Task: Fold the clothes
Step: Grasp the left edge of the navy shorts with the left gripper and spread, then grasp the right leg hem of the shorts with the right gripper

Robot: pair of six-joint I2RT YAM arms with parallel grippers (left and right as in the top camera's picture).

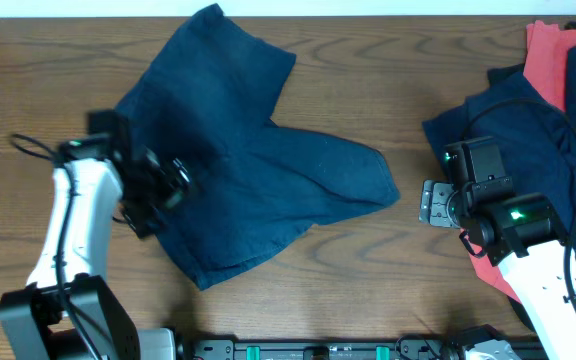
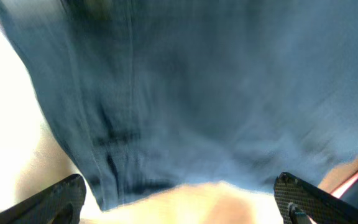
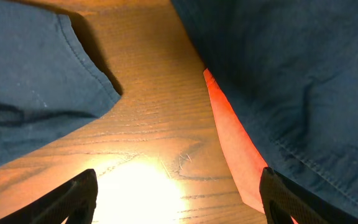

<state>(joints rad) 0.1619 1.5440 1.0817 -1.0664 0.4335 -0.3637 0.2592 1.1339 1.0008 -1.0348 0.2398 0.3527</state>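
Note:
The cloth lies flat below the left gripper's open fingers, so that gripper needs to move down and back toward the base next, onto the shorts' near corner (image 1: 199, 274) (image 2: 112, 191).
A pair of dark navy shorts (image 1: 248, 160) lies spread flat on the wooden table, legs pointing to the back and to the right. My left gripper (image 1: 173, 185) is open, just above the shorts' left edge; the left wrist view shows blurred navy cloth (image 2: 216, 93) with a seam between the wide-apart fingers (image 2: 179, 205). My right gripper (image 1: 436, 200) is open and empty over bare wood beside a pile of navy (image 1: 528, 130) and coral-red clothes (image 1: 548, 55). The right wrist view shows a shorts leg (image 3: 36, 81), a navy garment (image 3: 291, 74) and a coral edge (image 3: 232, 143).
The pile of clothes fills the table's right side up to the far right edge. Bare wood (image 1: 408, 110) shows between the shorts and the pile. The arm bases stand at the front edge.

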